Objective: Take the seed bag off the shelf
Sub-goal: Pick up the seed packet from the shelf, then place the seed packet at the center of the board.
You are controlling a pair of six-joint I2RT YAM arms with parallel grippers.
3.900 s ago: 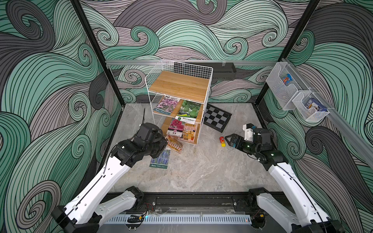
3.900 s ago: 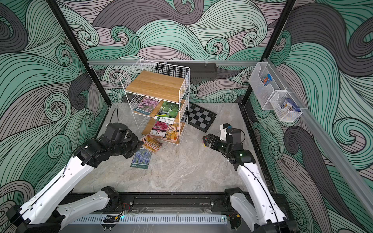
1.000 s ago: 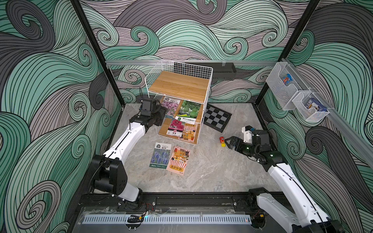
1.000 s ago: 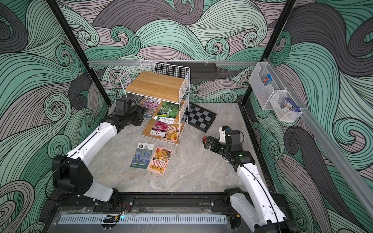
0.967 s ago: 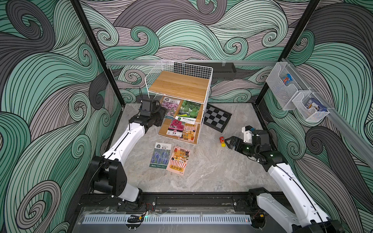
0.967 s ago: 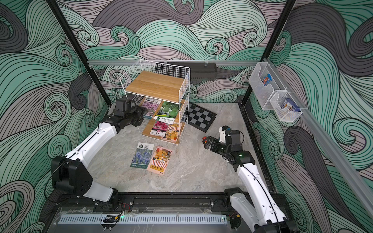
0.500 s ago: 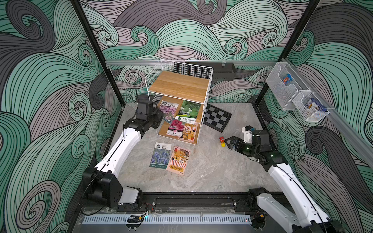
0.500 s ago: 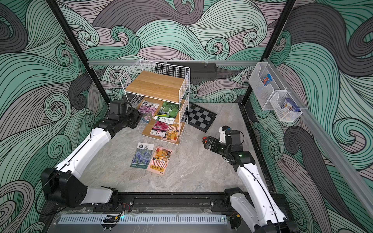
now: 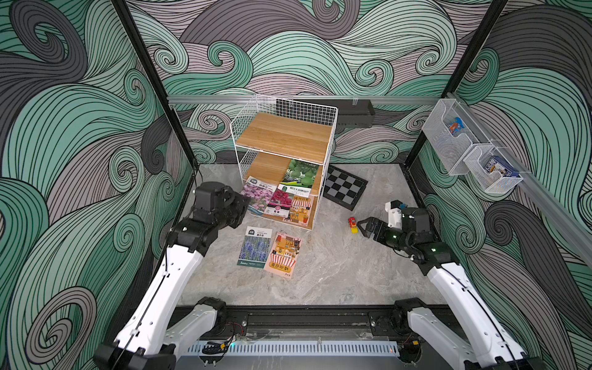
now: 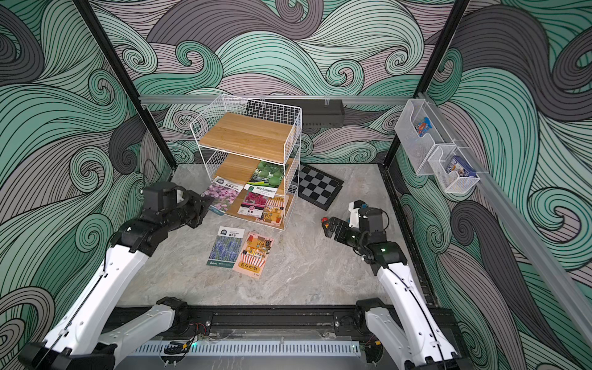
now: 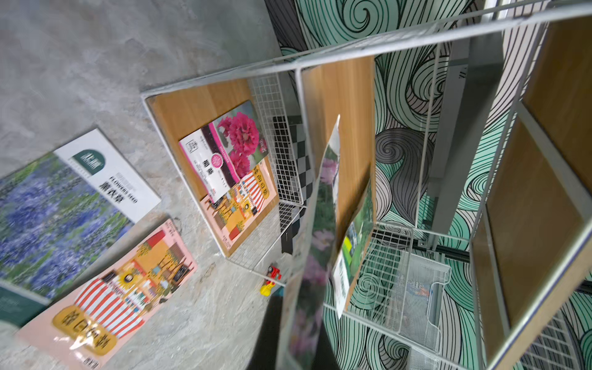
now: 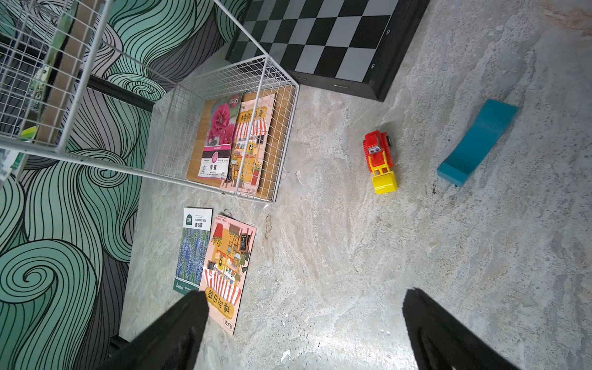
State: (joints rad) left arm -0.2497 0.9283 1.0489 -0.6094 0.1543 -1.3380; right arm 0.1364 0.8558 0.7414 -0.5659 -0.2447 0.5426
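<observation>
My left gripper should next move back and down to the bare floor between the pink-orange bag and the toy car, and let go there.
The shelf (image 9: 285,134) (image 10: 246,136), white wire grid with wooden boards, stands at the back middle. A seed bag with pink flowers (image 9: 259,195) (image 10: 222,193) sticks out past the front left of its middle board. My left gripper (image 9: 245,205) (image 10: 206,203) is shut on this bag's near end. In the left wrist view the bag (image 11: 317,250) shows edge-on between the jaws of the left gripper (image 11: 294,352), its far end by the middle board. My right gripper (image 9: 362,226) (image 12: 304,298) stands open and holds nothing, low over the floor at the right.
A green bag (image 9: 301,174) lies on the middle board, and two bags (image 9: 290,205) on the bottom board. A lavender bag (image 9: 256,246) and a pink-orange bag (image 9: 283,254) lie on the floor. A toy car (image 9: 352,225), chessboard (image 9: 344,190), teal block (image 12: 477,141) and wall bins (image 9: 464,150) are at the right.
My left gripper has shut on the pink-flower bag inside the shelf and drawn back toward the front left, pulling the bag partly out. The right arm has not moved.
</observation>
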